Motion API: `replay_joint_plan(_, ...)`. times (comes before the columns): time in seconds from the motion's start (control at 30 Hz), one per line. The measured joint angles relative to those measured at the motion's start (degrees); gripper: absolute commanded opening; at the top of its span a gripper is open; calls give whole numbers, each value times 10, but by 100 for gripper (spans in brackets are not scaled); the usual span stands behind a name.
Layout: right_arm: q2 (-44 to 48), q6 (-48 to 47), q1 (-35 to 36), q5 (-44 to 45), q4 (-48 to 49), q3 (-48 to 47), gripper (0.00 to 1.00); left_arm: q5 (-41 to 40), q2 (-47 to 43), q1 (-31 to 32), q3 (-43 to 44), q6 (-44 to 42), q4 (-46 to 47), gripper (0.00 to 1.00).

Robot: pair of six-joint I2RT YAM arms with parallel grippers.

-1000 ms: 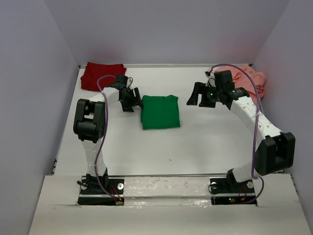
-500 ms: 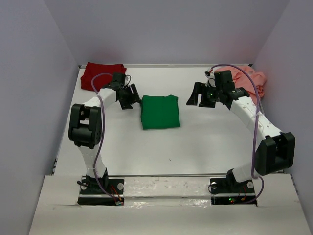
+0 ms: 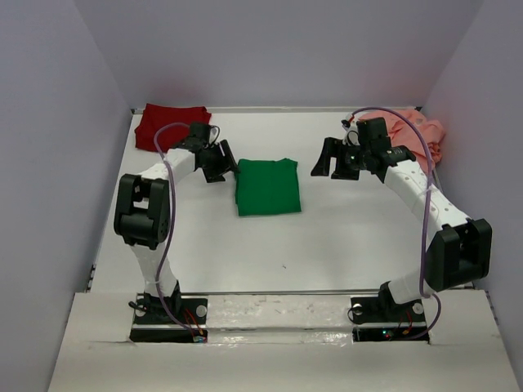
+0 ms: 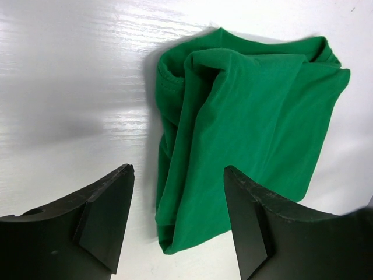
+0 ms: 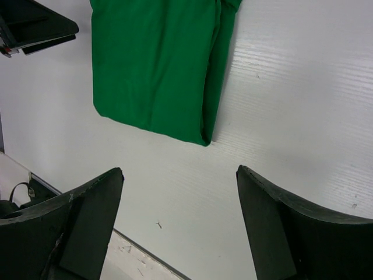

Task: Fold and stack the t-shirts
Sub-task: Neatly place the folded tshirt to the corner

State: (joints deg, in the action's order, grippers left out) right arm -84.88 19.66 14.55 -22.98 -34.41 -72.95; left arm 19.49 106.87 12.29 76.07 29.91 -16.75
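I will move my left gripper down and to the right in the top view, onto the green shirt's layered side edge (image 3: pixel 239 183) (image 4: pixel 182 123), because there are raised folds there.
The bright green t-shirt (image 3: pixel 268 186) lies folded into a rectangle on the white table, also seen in the left wrist view (image 4: pixel 245 128) and the right wrist view (image 5: pixel 154 64). The dark red t-shirt (image 3: pixel 167 124) lies folded in the back left corner. The salmon pink t-shirt (image 3: pixel 418 135) lies crumpled at the back right, partly hidden by the right arm. My left gripper (image 3: pixel 222 163) (image 4: pixel 178 170) is open just above the green shirt's back left edge, holding nothing. My right gripper (image 3: pixel 333 166) (image 5: pixel 179 170) stands open and empty to the right of the green shirt.
Lilac walls close the table (image 3: pixel 343 237) in on the left, back and right. A purple cable (image 3: pixel 425 237) loops along each arm. A finger of the left gripper (image 5: pixel 35 26) shows in the right wrist view's top left corner.
My left arm swung its elbow left and raised the gripper a little, its jaws narrowing slightly. The right arm barely moved. The shirts lie as before.
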Motion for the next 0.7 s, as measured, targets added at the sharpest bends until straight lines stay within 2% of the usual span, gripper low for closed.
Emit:
replay_joint_plan(0.5, 0, 0, 0, 0, 0, 0, 84, 0, 70, 31, 13, -3, 1, 68)
replay_joint_plan(0.6, 0, 0, 0, 0, 0, 0, 84, -5, 87, 35, 35, -3, -7, 62)
replay_joint_plan(0.7, 0, 0, 0, 0, 0, 0, 85, -8, 104, 39, 57, -4, -10, 44)
